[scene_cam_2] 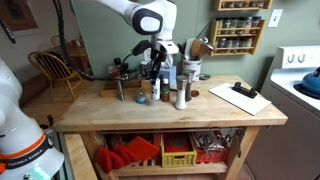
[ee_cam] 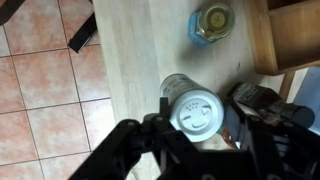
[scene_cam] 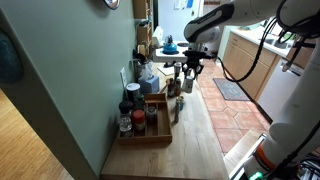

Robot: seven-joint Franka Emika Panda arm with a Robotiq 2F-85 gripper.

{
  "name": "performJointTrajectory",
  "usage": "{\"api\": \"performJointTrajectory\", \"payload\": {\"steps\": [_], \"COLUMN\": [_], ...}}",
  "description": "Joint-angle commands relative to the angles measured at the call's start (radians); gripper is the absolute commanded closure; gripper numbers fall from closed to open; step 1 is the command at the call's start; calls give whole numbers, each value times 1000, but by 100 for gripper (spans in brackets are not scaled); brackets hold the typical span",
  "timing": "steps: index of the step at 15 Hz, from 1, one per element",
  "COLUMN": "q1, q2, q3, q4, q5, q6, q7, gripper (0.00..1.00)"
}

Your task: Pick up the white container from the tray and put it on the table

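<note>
The gripper lowers down onto the clear tabletop (scene_cam_2: 160, 106) beside the tall bottle next and releases the white container there, since that patch of planks stands empty.
The white container (ee_cam: 194, 110), a cylinder with a white shaker lid, sits between the fingers of my gripper (ee_cam: 203, 118) in the wrist view, over the pale plank table (ee_cam: 130, 50). The fingers close on its sides. In both exterior views the gripper (scene_cam: 190, 67) (scene_cam_2: 161, 63) hangs low over the table (scene_cam: 203, 130) (scene_cam_2: 205, 106), with the container (scene_cam_2: 166, 79) under it. The light-wood tray (scene_cam: 146, 141) with several spice jars lies further along the table; a corner of it (ee_cam: 293, 40) shows in the wrist view. The container's base is held clear of the table.
A jar with a yellow-green lid (ee_cam: 210, 25) stands on the table beside the tray. A dark bottle (scene_cam: 183, 101) and a tall bottle (scene_cam_2: 181, 93) stand close to the gripper. A clipboard (scene_cam_2: 240, 97) lies near the table's end. Reddish tiled floor (ee_cam: 40, 90) borders the table edge.
</note>
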Motion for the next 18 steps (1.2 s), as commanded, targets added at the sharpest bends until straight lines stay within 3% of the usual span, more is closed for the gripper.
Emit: {"api": "performJointTrajectory", "payload": {"steps": [1,7,18], "q1": [-16,-24,-12], "q2": [8,39,92], "q3": [-8,-6,3], "q4": [-69,-123,-79], "q5": [19,52,87], "q6": [93,231,259], "q7": [-49,-107,-86], "gripper": [69,69,69]}}
